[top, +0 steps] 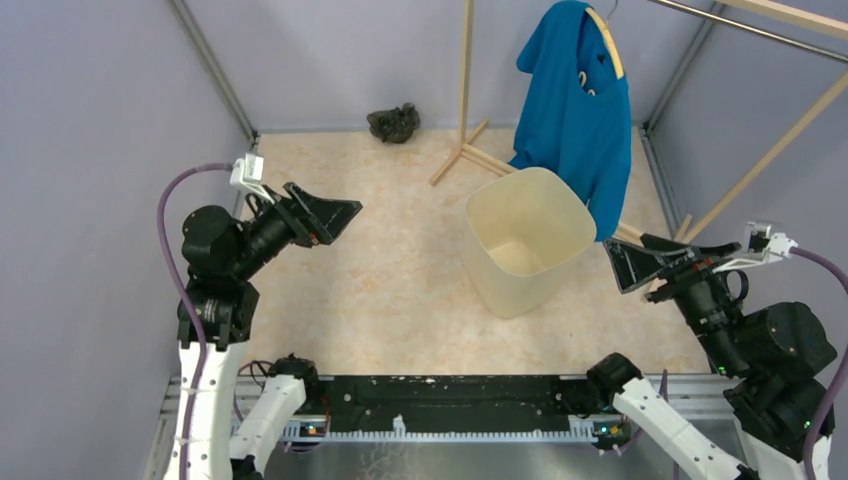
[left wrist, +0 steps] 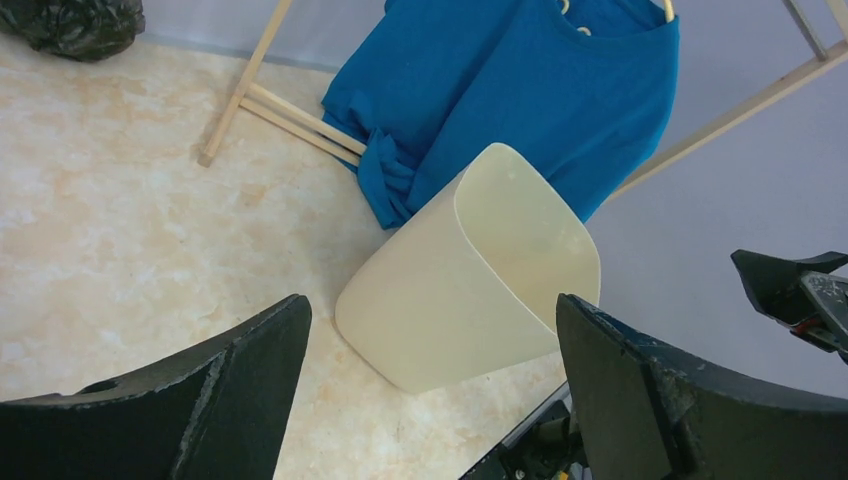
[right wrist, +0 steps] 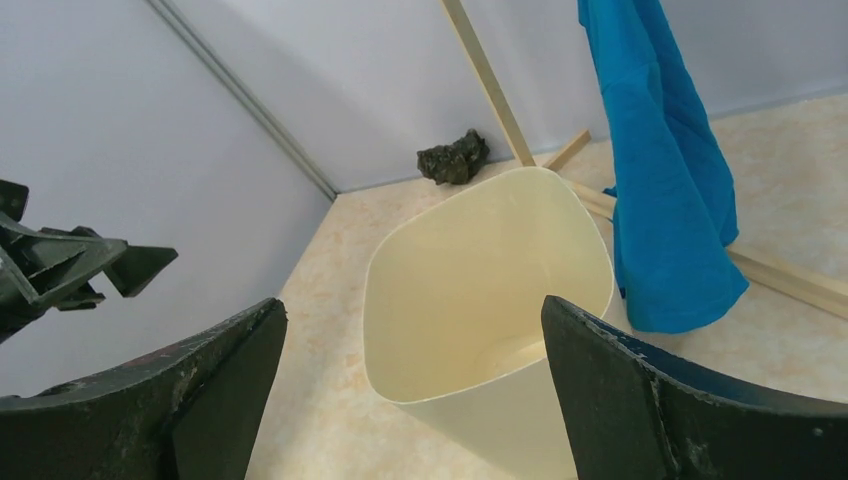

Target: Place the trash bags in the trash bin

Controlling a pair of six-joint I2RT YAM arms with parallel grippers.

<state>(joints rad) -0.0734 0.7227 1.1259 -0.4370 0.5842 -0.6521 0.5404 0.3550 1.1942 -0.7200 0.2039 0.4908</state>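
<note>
The left gripper moves down and outward onto the crumpled trash bag (top: 393, 123) (left wrist: 84, 24) next. The bag lies at the back side, below my gripper and outward of it.
The trash bag (top: 394, 122) lies crumpled in a dark glossy wad on the floor at the back wall; it also shows in the left wrist view (left wrist: 72, 24) and the right wrist view (right wrist: 454, 158). The cream trash bin (top: 524, 238) stands upright in the middle right, and nothing shows inside it; it shows in the left wrist view (left wrist: 450, 290) and the right wrist view (right wrist: 480, 290). My left gripper (top: 335, 215) is open and empty, held above the floor left of the bin. My right gripper (top: 625, 262) is open and empty, just right of the bin.
A blue T-shirt (top: 580, 110) hangs on a wooden rack (top: 466, 80) behind the bin, its hem just clear of the bin's rim. Grey-lilac walls close the floor on three sides. The arm bases' black rail (top: 450, 400) runs along the near edge.
</note>
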